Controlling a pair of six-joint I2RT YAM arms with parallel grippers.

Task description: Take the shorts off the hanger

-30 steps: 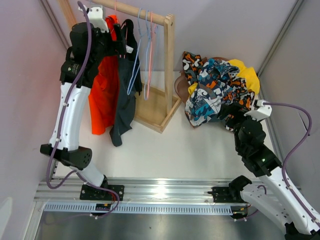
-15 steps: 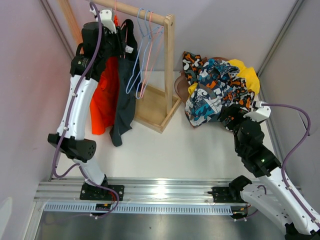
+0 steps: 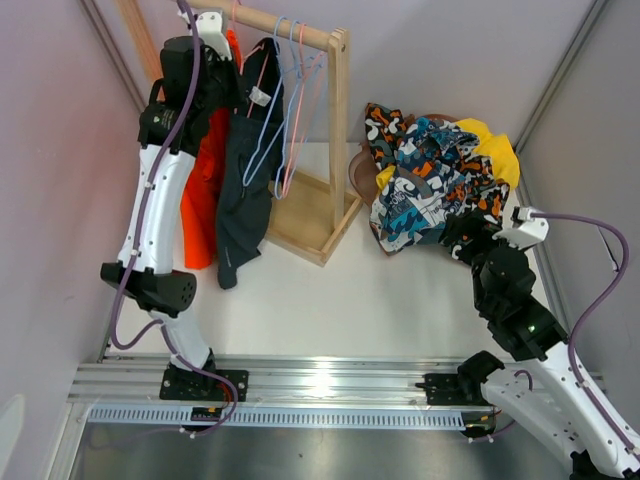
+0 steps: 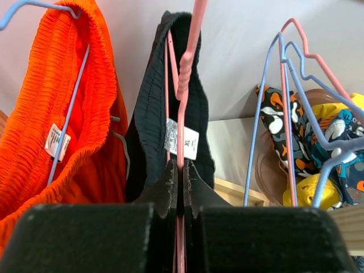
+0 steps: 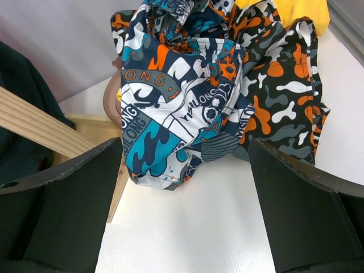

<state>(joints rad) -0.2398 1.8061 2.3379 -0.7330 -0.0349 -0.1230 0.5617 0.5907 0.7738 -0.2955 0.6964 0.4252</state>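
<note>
My right gripper should next swing to the left in the top view, onto the lower part of the black shorts hanging there, while my left gripper holds the hanger.
Bright orange shorts (image 3: 200, 190) (image 4: 62, 114) and black shorts (image 3: 243, 180) (image 4: 151, 114) hang from the wooden rail (image 3: 290, 28). The black pair is on a pink hanger (image 4: 185, 74). My left gripper (image 3: 232, 75) (image 4: 179, 168) is up at the rail, shut on that pink hanger's wire just below the white size label. At the right lies a pile of shorts (image 3: 430, 180): teal print (image 5: 187, 96), camouflage (image 5: 278, 96) and yellow (image 3: 497, 150). My right gripper (image 3: 462, 235) (image 5: 185, 199) hovers open over the table in front of that pile, holding nothing.
Three empty blue and pink hangers (image 3: 290, 110) (image 4: 284, 114) hang on the rail to the right of the black shorts. The rack's wooden post and base (image 3: 310, 220) stand between the two arms. A brown bowl (image 3: 358, 172) sits partly under the pile.
My left gripper has moved down a little and shut on the pink hanger; the black shorts have swung with it. The right arm has barely moved.
</note>
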